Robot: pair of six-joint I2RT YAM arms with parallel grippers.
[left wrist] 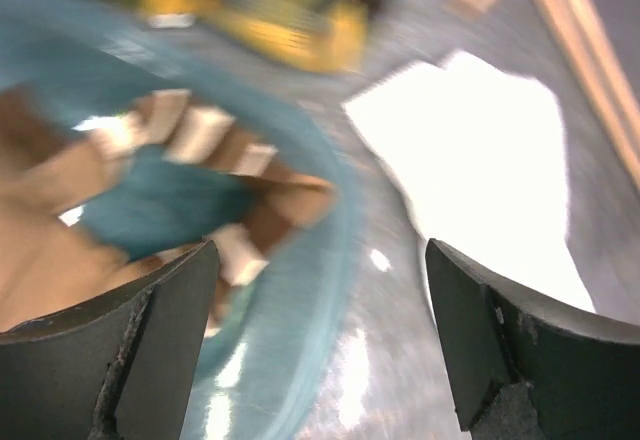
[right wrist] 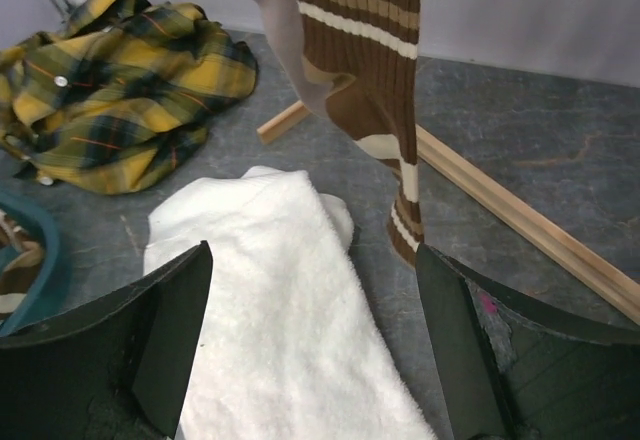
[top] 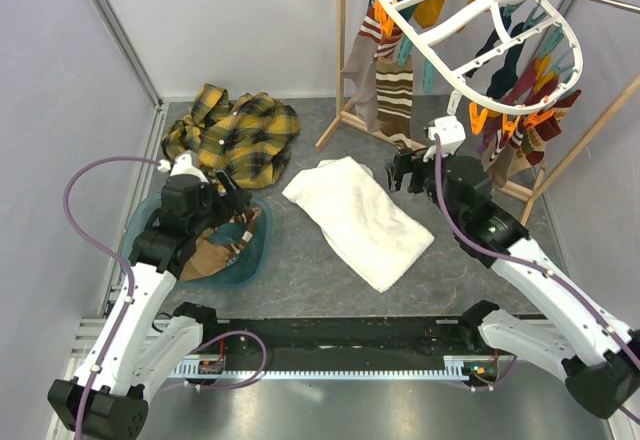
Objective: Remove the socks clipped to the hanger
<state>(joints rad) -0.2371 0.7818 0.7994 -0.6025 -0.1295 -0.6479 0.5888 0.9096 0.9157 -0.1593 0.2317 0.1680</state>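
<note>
The robot's right gripper is open and needs to move outward until it has the brown striped sock's lower end (top: 402,139) (right wrist: 405,222) between its fingers, because that end of the sock hangs just outward of the gripper.
The white oval hanger (top: 480,35) hangs at the top right, with orange and teal clips holding several socks. A brown striped sock (top: 393,90) and a tan sock (top: 360,65) hang at its left side; maroon-striped ones (top: 520,145) hang at its right. The brown striped sock (right wrist: 370,70) also shows in the right wrist view. My right gripper (top: 405,172) is open and empty, low beside the striped sock's toe. My left gripper (top: 238,192) is open and empty over the teal basin (top: 250,260), where brown and tan striped socks (left wrist: 170,190) lie.
A white towel (top: 360,218) lies on the floor between the arms. A yellow-black plaid shirt (top: 232,132) is heaped at the back left. The wooden rack frame (top: 345,110) stands behind the hanger, and its base bar (right wrist: 520,215) runs along the floor.
</note>
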